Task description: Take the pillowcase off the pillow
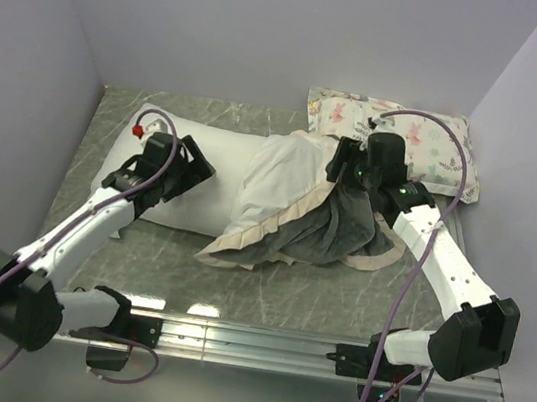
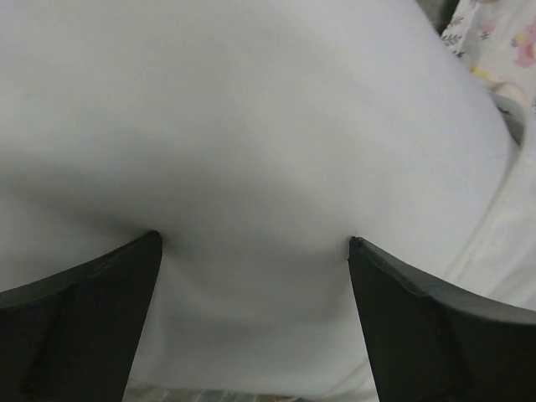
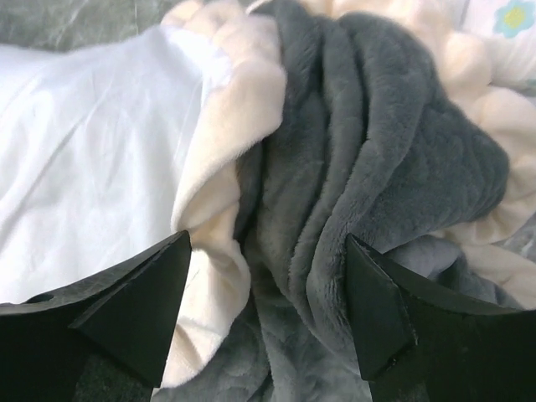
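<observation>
Bare pillow spreads between my left gripper's open fingers. I will move my left gripper slightly toward the bunched pillowcase and close it on the pillow's white surface.
The plain white pillow (image 1: 223,154) lies across the table's left and middle. Its right part is still inside the pillowcase (image 1: 329,232), which is bunched there with its white inside (image 1: 277,177) turned out, its cream frill showing and dark grey plush heaped to the right. My left gripper (image 1: 196,166) is open, and its fingertips (image 2: 151,244) press into the bare pillow (image 2: 251,126). My right gripper (image 1: 346,172) is open just above the heap. Folds of grey plush (image 3: 335,167) and cream frill (image 3: 218,184) lie between its fingers (image 3: 172,260).
A small animal-and-plant print pillow (image 1: 415,137) lies at the back right against the wall, just behind my right gripper; it also shows in the left wrist view (image 2: 494,38). Walls close in the table on the left, back and right. Grey marble-patterned tabletop (image 1: 266,287) shows in front.
</observation>
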Robot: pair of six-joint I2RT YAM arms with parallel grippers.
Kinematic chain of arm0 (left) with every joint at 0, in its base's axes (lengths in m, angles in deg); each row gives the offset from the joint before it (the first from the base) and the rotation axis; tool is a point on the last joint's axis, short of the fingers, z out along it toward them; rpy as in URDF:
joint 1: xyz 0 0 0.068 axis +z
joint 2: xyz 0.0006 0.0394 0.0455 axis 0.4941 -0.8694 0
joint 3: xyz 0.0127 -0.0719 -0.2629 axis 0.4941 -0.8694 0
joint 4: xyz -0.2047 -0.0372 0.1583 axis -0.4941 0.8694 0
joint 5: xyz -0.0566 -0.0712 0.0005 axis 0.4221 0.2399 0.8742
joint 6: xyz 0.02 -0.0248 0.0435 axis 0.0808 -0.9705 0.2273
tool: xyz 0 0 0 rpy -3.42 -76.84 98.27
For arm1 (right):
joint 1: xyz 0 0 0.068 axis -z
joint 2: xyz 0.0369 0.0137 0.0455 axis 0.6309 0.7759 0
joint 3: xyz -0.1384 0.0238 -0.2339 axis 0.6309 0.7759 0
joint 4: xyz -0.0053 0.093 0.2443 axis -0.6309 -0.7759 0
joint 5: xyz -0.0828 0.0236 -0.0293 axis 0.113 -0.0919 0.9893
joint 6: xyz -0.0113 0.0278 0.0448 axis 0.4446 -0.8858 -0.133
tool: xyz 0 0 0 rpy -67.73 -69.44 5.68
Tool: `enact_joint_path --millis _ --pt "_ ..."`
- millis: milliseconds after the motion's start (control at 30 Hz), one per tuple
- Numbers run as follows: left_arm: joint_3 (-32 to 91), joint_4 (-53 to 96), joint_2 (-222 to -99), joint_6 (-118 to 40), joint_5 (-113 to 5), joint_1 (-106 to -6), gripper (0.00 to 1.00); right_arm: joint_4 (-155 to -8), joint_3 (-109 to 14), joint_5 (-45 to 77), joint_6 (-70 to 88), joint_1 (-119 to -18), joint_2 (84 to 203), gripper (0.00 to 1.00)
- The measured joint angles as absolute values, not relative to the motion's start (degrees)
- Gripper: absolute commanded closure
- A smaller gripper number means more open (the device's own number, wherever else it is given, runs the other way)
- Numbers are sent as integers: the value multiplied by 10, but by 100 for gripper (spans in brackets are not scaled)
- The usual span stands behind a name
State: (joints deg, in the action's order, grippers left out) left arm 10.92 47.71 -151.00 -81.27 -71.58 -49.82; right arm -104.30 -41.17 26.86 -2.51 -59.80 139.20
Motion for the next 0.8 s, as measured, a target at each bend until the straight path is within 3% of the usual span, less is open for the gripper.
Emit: enact_joint_path --millis 100,133,200,300,500,667,733,800 --pt "109 438 -1585 -815 -703 -498 3 -1041 -392 271 -24 -620 1390 21" --pt "109 426 -1606 -815 -699 -498 22 -1040 -385 273 -24 -629 1387 21" --pt "109 396 -1640 -820 -691 -498 42 -1040 -369 278 -24 -645 1377 21" --pt "109 352 -1659 -824 -681 -497 100 -1038 -338 285 -26 -672 1342 19" --pt "106 312 -1660 -823 -673 -497 100 -1020 -289 302 -47 -753 1285 17" --pt "103 307 -1655 -823 -673 -497 100 -1006 -277 344 -71 -819 1332 19" --pt "103 311 -1648 -822 -674 -497 100 -1006 -279 365 -75 -826 1364 27" --pt "103 321 -1635 -821 -675 -497 100 -1008 -280 391 -77 -828 1388 65"
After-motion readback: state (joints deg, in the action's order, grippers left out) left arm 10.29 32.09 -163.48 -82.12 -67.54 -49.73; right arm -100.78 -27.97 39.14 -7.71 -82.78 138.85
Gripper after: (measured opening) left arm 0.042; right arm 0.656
